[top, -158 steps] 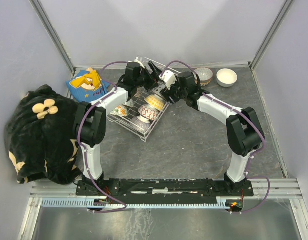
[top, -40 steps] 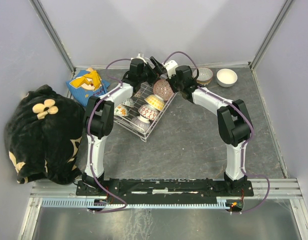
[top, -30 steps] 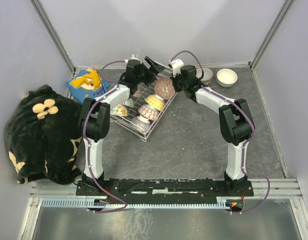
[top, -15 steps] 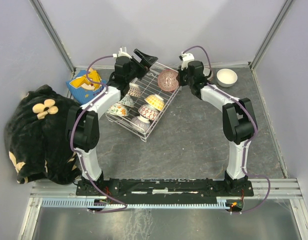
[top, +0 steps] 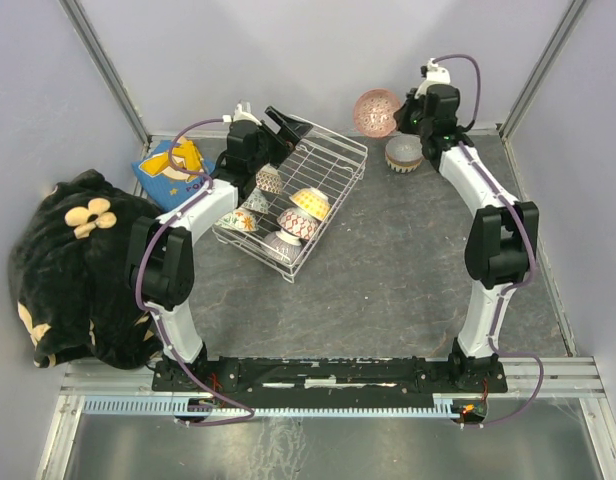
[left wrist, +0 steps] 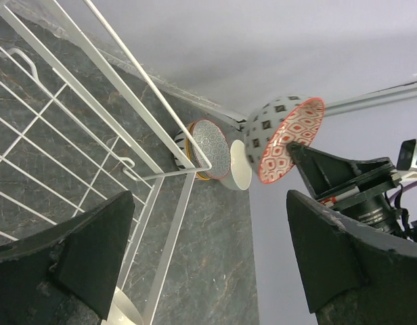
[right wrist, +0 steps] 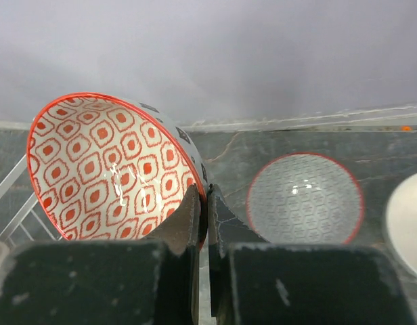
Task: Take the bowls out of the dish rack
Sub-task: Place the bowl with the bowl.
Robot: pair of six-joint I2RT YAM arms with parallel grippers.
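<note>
The grey patterned bowl (top: 403, 152) (right wrist: 304, 198) lies below my right gripper, to the right in the wrist view, so my right gripper will go down that way next and let go of its red diamond bowl.
My right gripper (top: 400, 115) (right wrist: 204, 198) is shut on the rim of a bowl with a red diamond pattern inside (top: 376, 110) (right wrist: 107, 162) (left wrist: 284, 139), holding it tilted in the air by the back wall. Below it a grey patterned bowl (top: 403, 152) (right wrist: 304, 198) and a white bowl (right wrist: 408, 223) (left wrist: 237, 175) sit on the table. The white wire dish rack (top: 328, 165) (left wrist: 174, 170) holds several patterned bowls, among them a yellow one (top: 310, 203). My left gripper (top: 280, 124) (left wrist: 208, 203) hangs open and empty over the rack's far end.
A black plush with cream flowers (top: 83, 265) fills the left side. A blue and yellow box (top: 173, 165) lies at the back left. Grey walls and metal corner posts close in the back and sides.
My right arm lifted the red-patterned bowl out of the rack's far corner and carried it right and back, to above the grey bowl. My left gripper drew back a little to the left.
</note>
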